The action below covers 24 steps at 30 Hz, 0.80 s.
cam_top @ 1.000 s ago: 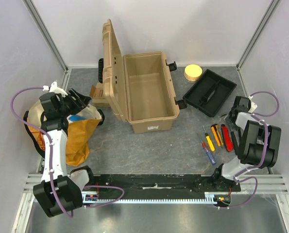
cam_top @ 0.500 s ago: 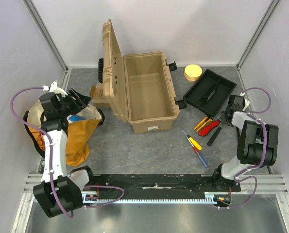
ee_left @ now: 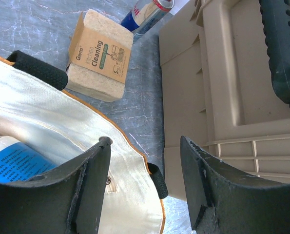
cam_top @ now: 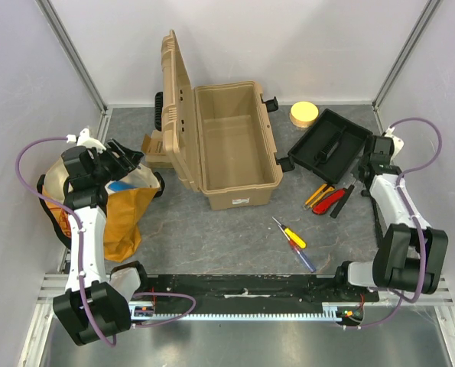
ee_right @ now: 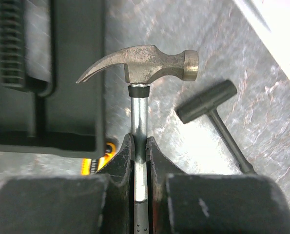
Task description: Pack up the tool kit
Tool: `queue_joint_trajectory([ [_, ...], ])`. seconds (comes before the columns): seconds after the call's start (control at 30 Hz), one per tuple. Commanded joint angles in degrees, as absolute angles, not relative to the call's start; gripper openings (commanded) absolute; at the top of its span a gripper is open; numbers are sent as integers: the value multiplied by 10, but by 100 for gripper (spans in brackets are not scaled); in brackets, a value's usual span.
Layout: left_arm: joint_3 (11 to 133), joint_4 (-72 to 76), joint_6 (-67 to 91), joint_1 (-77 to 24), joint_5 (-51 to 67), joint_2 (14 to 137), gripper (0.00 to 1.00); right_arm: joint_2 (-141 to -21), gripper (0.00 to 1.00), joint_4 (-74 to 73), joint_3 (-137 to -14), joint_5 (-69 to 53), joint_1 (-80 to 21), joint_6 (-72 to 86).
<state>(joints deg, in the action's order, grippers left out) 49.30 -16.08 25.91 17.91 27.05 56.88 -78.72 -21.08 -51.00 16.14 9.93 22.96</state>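
My right gripper carries the hammer up past the tray next, then down into the toolbox (cam_top: pixel 239 196) next to the toolbox's side by the lid.
The tan toolbox (cam_top: pixel 239 196) stands open in the middle with its lid (ee_left: pixel 222 73) upright on the left. Its black inner tray (cam_top: pixel 330 145) lies on the table to the right. My right gripper (ee_right: pixel 140 144) is shut on the steel shaft of the hammer (ee_right: pixel 145 63), whose head sits just beside the tray (ee_right: pixel 62 97). The hammer's black grip (cam_top: pixel 342 200) trails toward me. Yellow and red utility knives (cam_top: pixel 323 197) lie beside it; a yellow-handled screwdriver (cam_top: pixel 292 235) and a blue one (cam_top: pixel 304 258) lie nearer. My left gripper (ee_left: pixel 145 146) hangs open over the cloth bag (ee_left: pixel 52 131).
A black T-handle tool (ee_right: pixel 213 105) lies right of the hammer head. A cardboard sponge box (ee_left: pixel 98 56) and a can (ee_left: pixel 147 12) sit behind the lid. A round yellow disc (cam_top: pixel 304 114) sits at the back right. Walls close in both sides.
My right gripper has shut on the hammer and swung toward the tray at the back. The screwdrivers have been swept left and turned. The left arm has not moved.
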Motion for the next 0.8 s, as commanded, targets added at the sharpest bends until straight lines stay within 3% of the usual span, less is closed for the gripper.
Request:
queue_joint_trajectory([
  [0.0,490,-142,263,178,265,556,64,-731,0,-227,-588,154,80,236],
  [0.33,490,-146,264,178,266,555,64,-705,0,-167,-698,19,-88,251],
  [0.6,489,-146,261,178,261,553,64,-801,0,-67,-771,88,-285,223],
  [0.77,486,-147,258,178,251,549,64,-911,0,-46,-844,118,-328,221],
])
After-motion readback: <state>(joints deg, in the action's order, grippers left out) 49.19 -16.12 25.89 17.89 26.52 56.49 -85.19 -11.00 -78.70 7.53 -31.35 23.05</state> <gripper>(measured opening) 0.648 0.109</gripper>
